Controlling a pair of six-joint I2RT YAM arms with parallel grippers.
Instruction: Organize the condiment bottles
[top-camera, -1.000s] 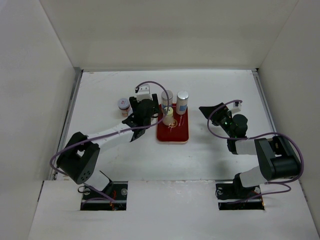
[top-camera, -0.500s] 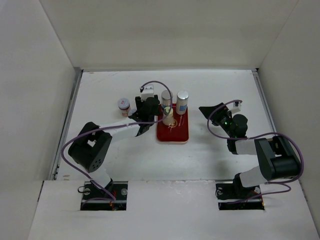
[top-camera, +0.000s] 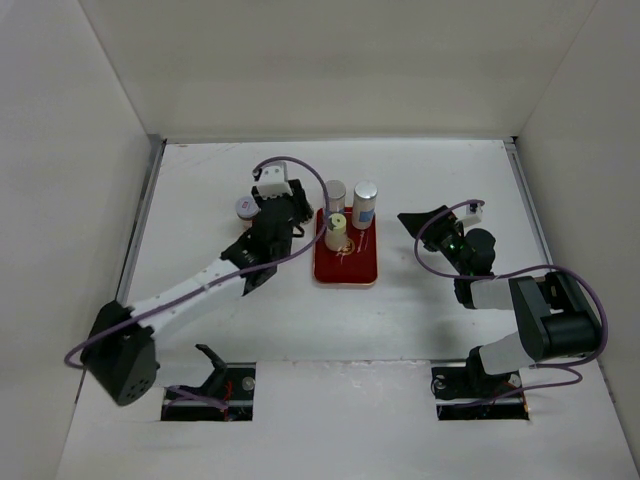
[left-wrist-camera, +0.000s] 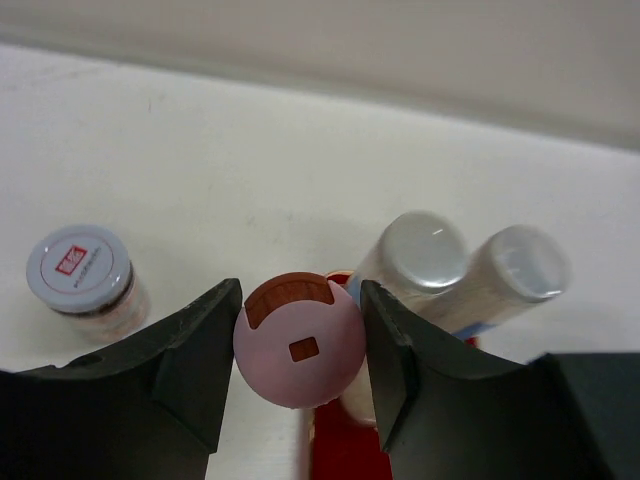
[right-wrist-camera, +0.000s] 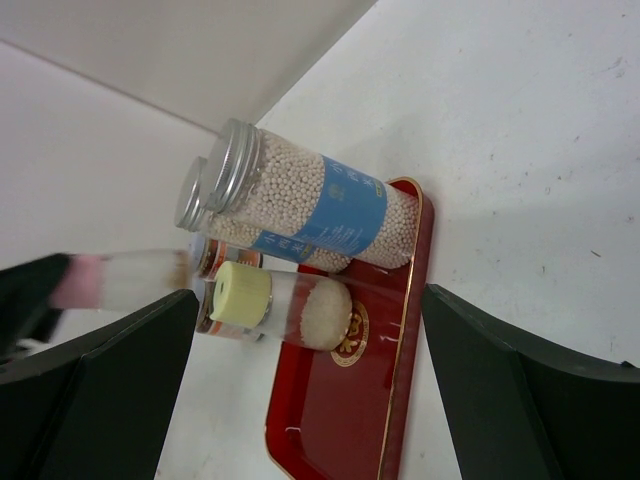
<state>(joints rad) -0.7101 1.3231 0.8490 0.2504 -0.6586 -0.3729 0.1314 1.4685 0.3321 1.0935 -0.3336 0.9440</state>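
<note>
My left gripper moves across and down next to release, as the bare tray beside the yellow-lidded bottle (top-camera: 336, 229) is below, to its right in the top view.
My left gripper (left-wrist-camera: 300, 300) is shut on a pink-lidded condiment bottle (left-wrist-camera: 298, 345), both fingers pressed against its lid, just left of the red tray (top-camera: 350, 268). In the top view this gripper (top-camera: 292, 207) hides that bottle. Two tall silver-capped, blue-labelled bottles (top-camera: 335, 192) (top-camera: 366, 193) and a yellow-lidded bottle (top-camera: 336, 229) stand on the tray. A whitish-lidded jar (top-camera: 246, 207) stands on the table left of the gripper. My right gripper (top-camera: 415, 224) is open and holds nothing, right of the tray and facing it.
White walls enclose the table on three sides. The front half of the tray (right-wrist-camera: 340, 420) is bare. The right arm's purple cable loops over the table right of the tray.
The left jaws have shut on the pink-lidded bottle. The left arm has risen, with only a small sideways shift. The right arm has not moved.
</note>
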